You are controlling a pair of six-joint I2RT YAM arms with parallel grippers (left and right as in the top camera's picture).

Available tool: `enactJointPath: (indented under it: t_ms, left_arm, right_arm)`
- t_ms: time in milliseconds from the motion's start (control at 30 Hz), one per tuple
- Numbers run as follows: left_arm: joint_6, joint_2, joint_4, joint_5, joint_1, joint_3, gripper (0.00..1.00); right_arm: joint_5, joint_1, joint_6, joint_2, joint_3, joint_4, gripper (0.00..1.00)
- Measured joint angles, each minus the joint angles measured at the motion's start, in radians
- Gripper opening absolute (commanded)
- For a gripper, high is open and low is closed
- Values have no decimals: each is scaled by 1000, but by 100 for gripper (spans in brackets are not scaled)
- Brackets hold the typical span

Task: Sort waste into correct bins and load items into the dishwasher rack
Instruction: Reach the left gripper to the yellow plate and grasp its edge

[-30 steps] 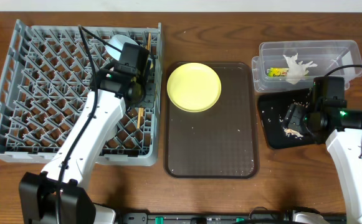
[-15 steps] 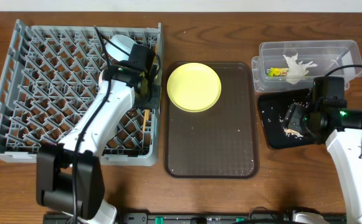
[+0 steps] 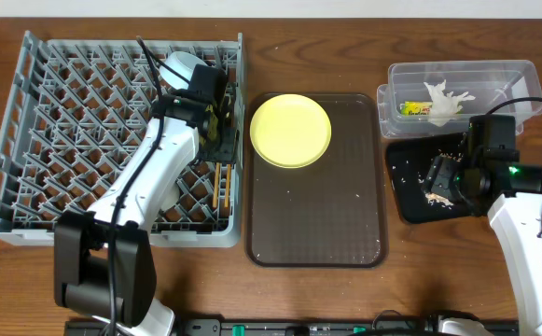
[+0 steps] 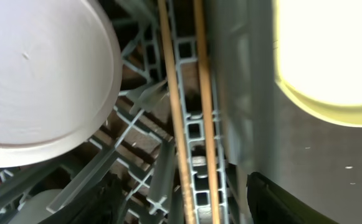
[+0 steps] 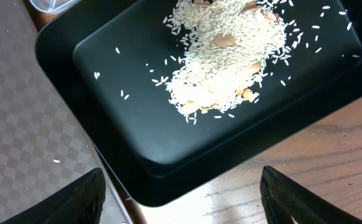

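I will next move my left gripper from the rack to above the yellow plate, and then bring it down to the plate's rim on the side toward the black tray.
The wooden chopsticks lie side by side along the right edge of the grey dishwasher rack. My left gripper hangs over them, open, with its fingers well clear on both sides. A white bowl stands in the rack beside it. The yellow plate rests on the brown serving tray. My right gripper is open and empty above the black tray, which holds beige food scraps.
The clear tub at the back right holds the white tissue and the green-and-yellow wrapper. The brown serving tray's edge adjoins the black tray. Bare wooden table lies in front of the black tray.
My left gripper has opened and let go of the chopsticks, which now lie in the rack. The left arm shifted slightly toward the rack's right edge. The right arm has not moved.
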Motion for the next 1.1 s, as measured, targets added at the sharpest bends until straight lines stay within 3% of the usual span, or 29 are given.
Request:
enactJointPath:
  t_ms: [400, 733, 1100]
  left_arm:
    - [19, -120, 214, 90, -143, 39, 63]
    - [109, 72, 312, 116, -329, 39, 63]
    - [156, 262, 353, 117, -367, 39, 63]
  right_arm:
    - [0, 0, 0, 0, 0, 1, 78]
    - [0, 0, 0, 0, 0, 0, 78]
    - [0, 0, 0, 0, 0, 0, 78]
